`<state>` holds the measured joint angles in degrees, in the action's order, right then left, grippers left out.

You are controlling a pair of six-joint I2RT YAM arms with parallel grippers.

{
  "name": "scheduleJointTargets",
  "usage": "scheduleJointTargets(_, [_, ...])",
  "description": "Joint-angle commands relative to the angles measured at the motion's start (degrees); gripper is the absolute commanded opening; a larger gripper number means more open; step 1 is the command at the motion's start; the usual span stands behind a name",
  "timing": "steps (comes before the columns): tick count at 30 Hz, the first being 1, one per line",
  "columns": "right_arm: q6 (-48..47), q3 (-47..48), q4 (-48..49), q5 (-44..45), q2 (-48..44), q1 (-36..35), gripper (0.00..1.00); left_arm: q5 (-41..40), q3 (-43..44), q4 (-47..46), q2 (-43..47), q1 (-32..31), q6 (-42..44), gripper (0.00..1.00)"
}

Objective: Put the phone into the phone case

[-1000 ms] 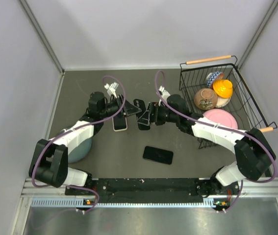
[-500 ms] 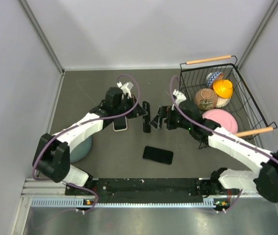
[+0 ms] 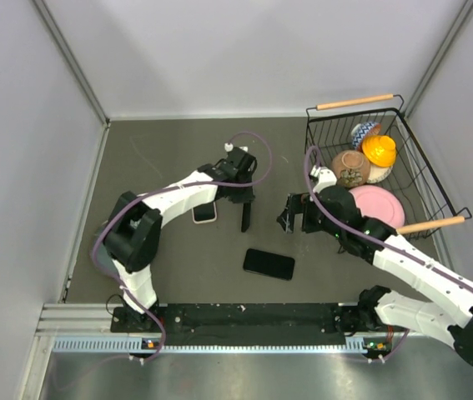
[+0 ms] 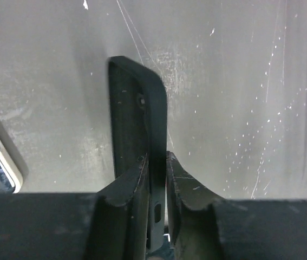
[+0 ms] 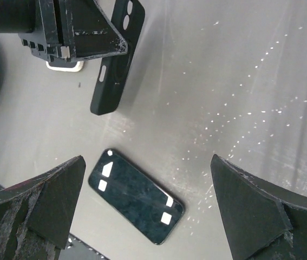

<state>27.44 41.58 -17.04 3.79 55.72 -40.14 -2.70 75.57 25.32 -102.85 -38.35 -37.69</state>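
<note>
The robot's right gripper will next move back and down over the black phone (image 3: pixel 269 263) (image 5: pixel 136 203) and turn to close across its long edges, because the phone lies slantwise to the open fingertips.
The black phone case (image 3: pixel 245 214) stands on its long edge on the grey table, pinched along one side wall by my left gripper (image 3: pixel 242 193), which is shut on it. In the left wrist view the case (image 4: pixel 137 103) rises straight up from between the fingers (image 4: pixel 125 189). The black phone (image 3: pixel 269 263) lies flat, screen up, nearer the front and apart from the case. My right gripper (image 3: pixel 294 215) hovers open to the right of the case with nothing in it. Its wrist view looks down on the phone (image 5: pixel 136 203) and the case (image 5: pixel 115 70).
A white-edged phone (image 3: pixel 204 212) lies flat just left of the case. A black wire basket (image 3: pixel 354 103) at the back right holds a pink plate (image 3: pixel 375 202), an orange bowl (image 3: pixel 379 150) and a brown bowl (image 3: pixel 349 168). Grey walls close in three sides.
My left gripper closed on the case and carried it right, upright on its edge. My right gripper let go of the case, opened wide and drew back to the right.
</note>
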Motion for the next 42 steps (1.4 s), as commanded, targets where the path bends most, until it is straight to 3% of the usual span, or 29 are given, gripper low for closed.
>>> scheduleJointTargets(1, [-2.3,-0.3,-2.9,3.1,-2.5,-0.4,0.99,-0.9,5.1,3.6,-3.5,-1.1,-1.1,0.3])
scheduleJointTargets(2, [-2.7,-0.4,-3.3,3.2,-2.6,-0.4,0.99,0.4,5.0,1.9,-3.5,-1.1,-1.5,0.45])
scheduleJointTargets(5, [-4.1,-1.1,-4.0,2.7,-3.8,-0.5,0.98,4.6,4.2,-1.1,-1.9,-1.2,-1.9,0.68])
scheduleJointTargets(8, [-4.9,-2.1,-2.8,2.7,-4.4,-0.5,0.97,5.8,5.8,-0.2,1.0,-0.5,-2.1,0.8])
scheduleJointTargets(9, [-5.6,-2.7,-1.9,2.0,-4.4,-0.6,0.96,5.7,6.9,0.9,2.7,0.2,-2.1,0.99])
scheduleJointTargets(15, [-13.1,-4.6,3.2,-2.5,-3.3,-3.5,0.92,3.9,2.8,2.2,12.6,5.4,-2.3,0.99])
scheduleJointTargets(23, [-26.5,2.5,-1.1,-10.1,10.5,-7.4,0.91,4.2,-8.9,1.5,26.0,13.4,-0.6,0.99])
scheduleJointTargets(27, [-38.0,4.5,-4.7,-2.5,16.9,-14.7,0.93,9.1,-17.7,-0.4,33.1,20.0,1.2,0.99])
scheduleJointTargets(30, [-42.5,5.9,-7.1,-3.3,22.2,-19.2,0.95,7.5,-22.8,-0.2,38.5,22.9,2.8,0.99])
scheduleJointTargets(35, [-42.4,7.1,-7.2,-8.0,26.6,-21.1,0.95,8.0,-26.7,1.0,43.2,27.0,5.4,0.99])
scheduleJointTargets(42, [-42.1,9.3,-6.9,-6.3,31.9,-21.4,0.95,8.9,-30.0,0.3,46.0,28.4,9.0,0.99])
